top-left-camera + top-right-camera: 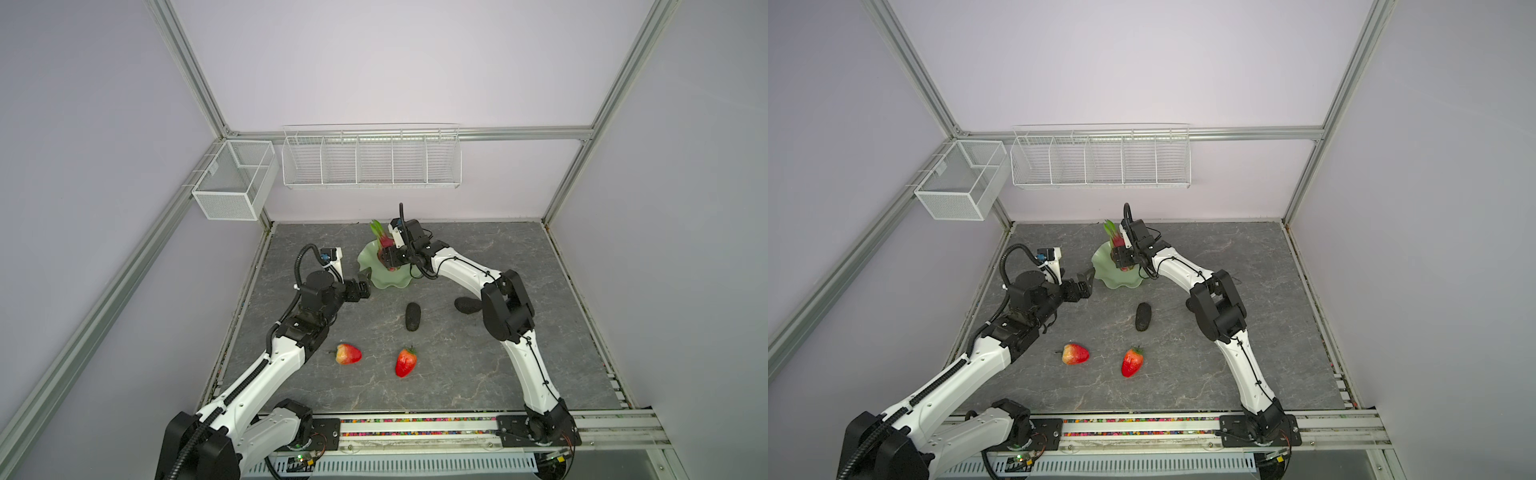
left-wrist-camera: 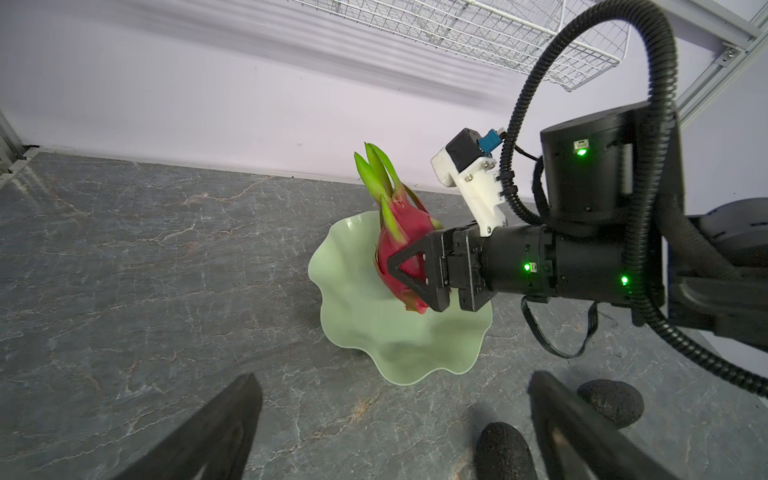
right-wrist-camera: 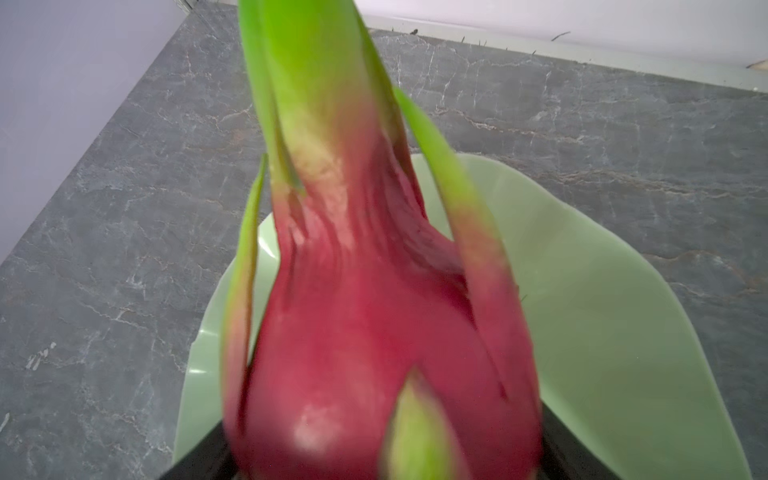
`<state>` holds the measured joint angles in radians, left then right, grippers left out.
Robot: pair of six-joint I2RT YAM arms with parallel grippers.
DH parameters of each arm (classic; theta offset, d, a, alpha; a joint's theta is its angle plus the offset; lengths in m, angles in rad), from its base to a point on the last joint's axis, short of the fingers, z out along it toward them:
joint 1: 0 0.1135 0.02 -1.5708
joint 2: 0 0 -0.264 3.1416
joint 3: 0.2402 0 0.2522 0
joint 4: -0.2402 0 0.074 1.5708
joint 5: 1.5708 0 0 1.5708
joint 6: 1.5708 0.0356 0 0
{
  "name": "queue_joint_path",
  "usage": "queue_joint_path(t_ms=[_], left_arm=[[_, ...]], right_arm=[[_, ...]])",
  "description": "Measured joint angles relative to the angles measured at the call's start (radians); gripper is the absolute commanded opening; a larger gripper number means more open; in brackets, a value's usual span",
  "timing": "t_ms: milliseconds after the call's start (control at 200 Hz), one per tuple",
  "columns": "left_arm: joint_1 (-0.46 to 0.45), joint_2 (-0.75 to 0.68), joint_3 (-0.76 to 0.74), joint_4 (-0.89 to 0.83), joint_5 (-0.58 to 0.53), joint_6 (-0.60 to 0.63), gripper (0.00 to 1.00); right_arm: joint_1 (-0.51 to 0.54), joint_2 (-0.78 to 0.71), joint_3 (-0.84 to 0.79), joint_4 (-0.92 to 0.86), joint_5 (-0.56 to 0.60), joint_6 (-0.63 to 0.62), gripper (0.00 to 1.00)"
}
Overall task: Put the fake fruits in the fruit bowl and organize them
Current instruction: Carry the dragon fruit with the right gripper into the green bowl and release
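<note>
The bowl's hollow (image 3: 596, 352) is below my fingers, so my right gripper will next move down a little and release the magenta dragon fruit (image 3: 374, 332) into the pale green fruit bowl.
My right gripper (image 1: 388, 257) is shut on the magenta dragon fruit (image 2: 401, 232), holding it nearly upright over the pale green fruit bowl (image 1: 390, 284), green tips up. In the right wrist view the dragon fruit (image 3: 374, 332) fills the picture above the bowl (image 3: 602, 332). Whether its lower end touches the bowl I cannot tell. My left gripper (image 1: 365, 284) stands open and holds nothing, just left of the bowl's rim. A strawberry and a red-and-yellow pear (image 1: 348, 353) (image 1: 405, 362) lie on the table near the front. One black avocado (image 1: 413, 316) lies mid-table, and another (image 1: 467, 305) is partly behind my right arm.
White wire baskets (image 1: 370, 160) (image 1: 232, 183) hang on the back wall and the left frame, above the table. The grey marble table (image 1: 457, 374) ends at a metal rail along the front. In the left wrist view both avocados (image 2: 503, 453) (image 2: 611, 401) lie beside one finger.
</note>
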<state>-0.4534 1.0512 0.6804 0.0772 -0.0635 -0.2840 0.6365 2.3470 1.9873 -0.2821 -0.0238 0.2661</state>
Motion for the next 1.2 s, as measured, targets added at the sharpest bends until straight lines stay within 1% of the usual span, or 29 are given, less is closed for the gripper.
queue_joint_path(t_ms=[265,375,565,765,965,1070,1110,1200], left_arm=[[0.0,0.01,0.0,0.0,0.004,-0.008,0.99],[0.0,0.025,0.0,0.0,0.012,-0.013,0.99],[0.0,0.047,0.0,0.0,0.02,-0.016,0.99],[0.0,0.047,0.0,-0.005,0.021,-0.015,0.99],[0.0,0.045,0.0,-0.01,0.032,-0.013,0.99],[0.0,0.045,0.0,-0.013,0.039,-0.011,0.99],[0.0,0.045,0.0,-0.015,0.043,-0.011,0.99],[0.0,0.045,0.0,-0.016,0.051,-0.011,0.99]], right_arm=[[0.0,0.042,0.023,-0.013,-0.004,0.003,0.74],[0.0,0.049,0.023,-0.036,-0.007,0.003,0.76],[0.0,0.055,0.034,-0.053,-0.014,0.003,0.86],[0.0,0.058,0.051,-0.068,-0.022,0.002,0.91],[0.0,0.06,0.092,-0.084,-0.022,-0.013,1.0],[0.0,0.06,0.128,-0.091,-0.022,-0.026,0.93],[-0.001,0.06,0.138,-0.092,-0.023,-0.032,0.88],[-0.002,0.06,0.148,-0.091,-0.024,-0.04,0.88]])
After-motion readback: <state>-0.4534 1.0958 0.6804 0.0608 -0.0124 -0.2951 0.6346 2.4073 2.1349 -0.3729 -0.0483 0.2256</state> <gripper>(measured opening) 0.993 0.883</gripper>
